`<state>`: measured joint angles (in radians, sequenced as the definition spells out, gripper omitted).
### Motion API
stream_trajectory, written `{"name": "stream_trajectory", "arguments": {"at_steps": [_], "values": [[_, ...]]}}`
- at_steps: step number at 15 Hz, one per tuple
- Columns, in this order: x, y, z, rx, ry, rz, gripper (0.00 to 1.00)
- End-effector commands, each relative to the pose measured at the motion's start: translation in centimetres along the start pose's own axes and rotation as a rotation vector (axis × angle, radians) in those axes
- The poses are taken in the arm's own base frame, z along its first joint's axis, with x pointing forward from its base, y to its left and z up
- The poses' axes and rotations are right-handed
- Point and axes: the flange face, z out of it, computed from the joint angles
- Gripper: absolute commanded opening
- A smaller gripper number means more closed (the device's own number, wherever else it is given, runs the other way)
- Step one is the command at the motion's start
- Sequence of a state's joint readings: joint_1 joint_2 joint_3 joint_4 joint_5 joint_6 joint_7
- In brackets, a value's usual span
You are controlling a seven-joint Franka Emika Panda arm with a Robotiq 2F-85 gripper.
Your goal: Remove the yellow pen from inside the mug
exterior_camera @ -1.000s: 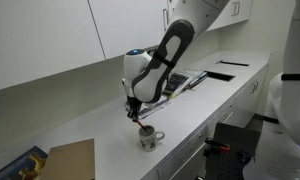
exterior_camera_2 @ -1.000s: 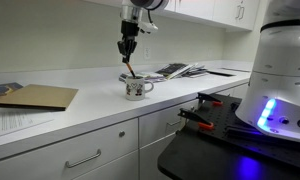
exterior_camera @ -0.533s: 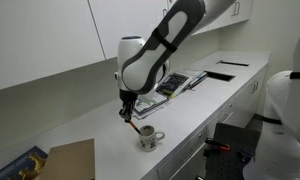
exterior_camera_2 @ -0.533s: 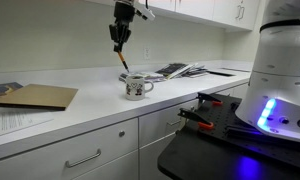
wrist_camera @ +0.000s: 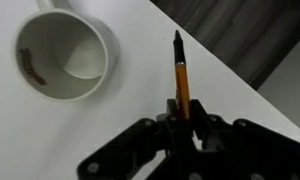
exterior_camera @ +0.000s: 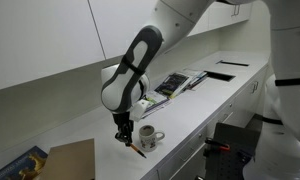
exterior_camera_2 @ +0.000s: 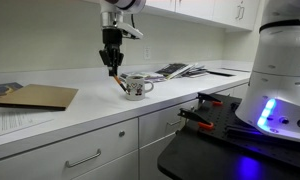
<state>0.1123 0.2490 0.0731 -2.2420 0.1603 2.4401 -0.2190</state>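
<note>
Clear counter between mug and cardboard sheet [exterior_camera_2: 101,105] lies below, so next I should move my gripper down and away from the mug and let go of the yellow pen.
The whitish mug [exterior_camera: 149,137] stands on the white counter, also in the other exterior view [exterior_camera_2: 136,87] and in the wrist view [wrist_camera: 62,55], where its inside shows empty. My gripper [exterior_camera: 121,137] is shut on the yellow pen [wrist_camera: 180,82], which points down with its dark tip [wrist_camera: 177,39] near the counter's front edge. The pen hangs beside the mug, outside it, low over the counter [exterior_camera_2: 119,83]. In the wrist view the jaws [wrist_camera: 183,118] clamp the pen's upper end.
A brown cardboard sheet [exterior_camera: 72,160] and a book [exterior_camera: 25,163] lie on the counter on one side. Magazines or papers [exterior_camera: 175,83] lie behind the mug. The counter's front edge [wrist_camera: 220,75] is close to the pen tip. A white machine [exterior_camera_2: 282,70] stands in front of the counter.
My gripper has lifted the pen out of the mug, moved sideways away from it and come down low beside it, the pen still held.
</note>
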Motion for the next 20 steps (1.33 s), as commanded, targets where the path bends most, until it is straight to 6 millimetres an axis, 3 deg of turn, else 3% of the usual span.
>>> {"name": "stream_trajectory", "arguments": {"at_steps": [1,6,7,9,11,14,16,20], "values": [[3.3,-0.1,3.7,-0.007,-0.124,0.064,0.05],[6.7,-0.7,7.2,-0.001,-0.153,0.108,0.07],[7.2,-0.9,7.4,0.01,-0.139,0.101,0.44],[7.8,-1.1,7.2,0.003,-0.084,0.082,0.5],[7.9,-1.0,6.4,0.0,-0.03,0.069,0.66],[7.1,-0.7,4.8,-0.004,0.038,0.048,0.89],[5.5,-0.7,3.4,-0.018,0.084,0.003,1.0],[1.6,-0.8,0.6,-0.034,0.157,-0.052,1.0]]}}
